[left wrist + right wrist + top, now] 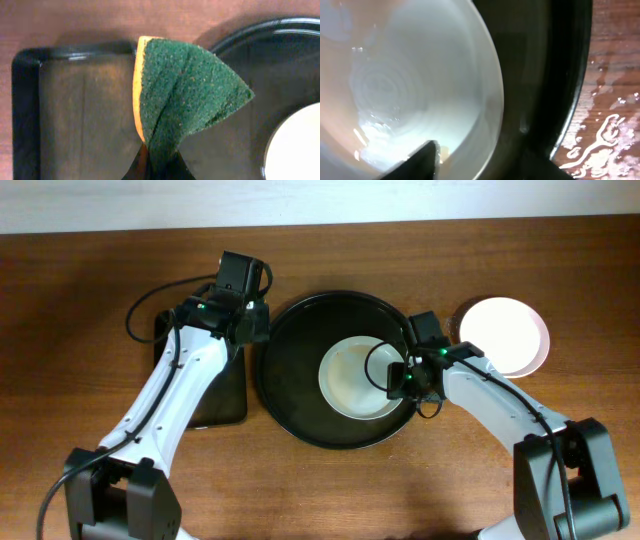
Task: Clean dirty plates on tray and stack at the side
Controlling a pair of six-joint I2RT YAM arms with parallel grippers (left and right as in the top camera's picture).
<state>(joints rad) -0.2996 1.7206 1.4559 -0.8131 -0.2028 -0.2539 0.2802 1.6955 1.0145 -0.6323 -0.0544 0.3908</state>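
The white plate's rim (pixel 488 156) should be gripped next, once my right gripper has gone down slightly toward the plate's middle.
One white plate (pixel 350 380) lies in the right half of the round black tray (pixel 290 370). My right gripper (pixel 400 380) is at the plate's right rim. In the right wrist view the plate (pixel 410 75) looks glossy and wet, and the jaws (pixel 477 167) are open astride its rim, one finger inside, one over the tray (pixel 540 75). More white plates (pixel 505 330) sit stacked on the table right of the tray. My left gripper (pixel 160 167) is shut on a green and orange sponge (pixel 190 95), held folded above the small tray.
A smaller rectangular black tray (pixel 225 405) lies left of the round tray, under my left arm; it also shows in the left wrist view (pixel 75 110). Water streaks (pixel 615 125) lie on the wooden table right of the round tray.
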